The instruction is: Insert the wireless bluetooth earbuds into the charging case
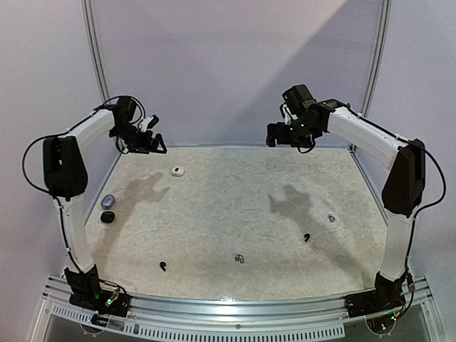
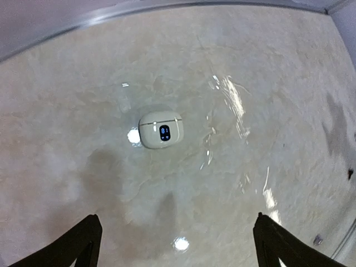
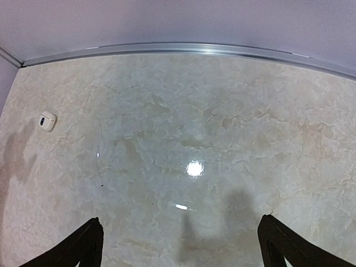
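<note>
The grey case by the table's edge matches the silvery-grey earbuds on the tabletop, so my left gripper should move back toward my base and down onto the grey case.
A closed white charging case (image 1: pixel 177 170) with a small dark display lies near the table's back left; it also shows in the left wrist view (image 2: pixel 161 129) and far left in the right wrist view (image 3: pixel 47 120). Two black earbuds (image 1: pixel 164 266) (image 1: pixel 307 237) and two silvery-grey earbuds (image 1: pixel 239 258) (image 1: pixel 331 217) lie scattered on the near half. My left gripper (image 1: pixel 155 147) (image 2: pixel 175 245) hovers high at the back left, open and empty, short of the white case. High at the back right my right gripper (image 3: pixel 181 245) (image 1: pixel 274 137) stands open, with nothing between its fingers.
A grey case (image 1: pixel 107 201) and a black case (image 1: pixel 107 217) lie close together by the table's left edge. A metal rail (image 3: pixel 183 49) borders the marbled table (image 1: pixel 235 199) at the back, with purple walls behind and at the sides.
</note>
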Motion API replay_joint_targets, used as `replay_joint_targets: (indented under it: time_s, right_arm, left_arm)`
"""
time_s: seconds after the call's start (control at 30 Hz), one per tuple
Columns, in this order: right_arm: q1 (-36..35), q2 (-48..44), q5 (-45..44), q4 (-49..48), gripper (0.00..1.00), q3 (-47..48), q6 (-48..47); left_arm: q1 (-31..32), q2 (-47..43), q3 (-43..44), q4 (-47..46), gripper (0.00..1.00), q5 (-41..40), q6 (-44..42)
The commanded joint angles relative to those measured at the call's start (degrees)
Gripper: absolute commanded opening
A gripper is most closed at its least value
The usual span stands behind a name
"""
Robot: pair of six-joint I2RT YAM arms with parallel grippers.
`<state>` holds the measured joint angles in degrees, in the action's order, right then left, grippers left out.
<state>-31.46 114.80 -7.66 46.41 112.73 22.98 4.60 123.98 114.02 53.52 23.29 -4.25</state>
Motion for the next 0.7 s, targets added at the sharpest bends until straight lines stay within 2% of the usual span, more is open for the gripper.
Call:
replay_joint_targets:
  time_s: [0.0,0.1,0.23,0.4,0.5,0.67]
  right_arm:
    - [-1.2,-4.4,3.2,-4.5,0.99,-5.6,2.0]
    - [-3.0,-4.9,2.8,-4.6,0.99,-7.5,1.3]
    - [-4.9,-4.9,2.9,-4.5,0.99,-8.9,0.6]
    - [-6.3,-4.5,3.0,-4.4,0.99,-9.9,0.7]
    - [-6.6,-4.1,3.2,-4.4,0.99,-10.2,0.8]
    - [-6.6,-3.7,3.2,-3.6,0.99,-9.1,0.6]
  left_arm:
    - [-0.8,-8.6,-3.7,14.2,0.99,-8.7,-18.7]
    - [-2.2,-11.5,-6.8,19.3,0.99,-18.3,-22.1]
    - [-6.8,-14.8,-14.9,18.1,0.99,-26.0,-23.0]
    - [-10.7,-13.8,-21.7,15.8,0.99,-28.8,-23.9]
    - [-11.9,-13.1,-25.3,11.2,0.99,-28.7,-25.1]
    - [-13.8,-9.6,-26.1,7.4,0.88,-30.0,-25.7]
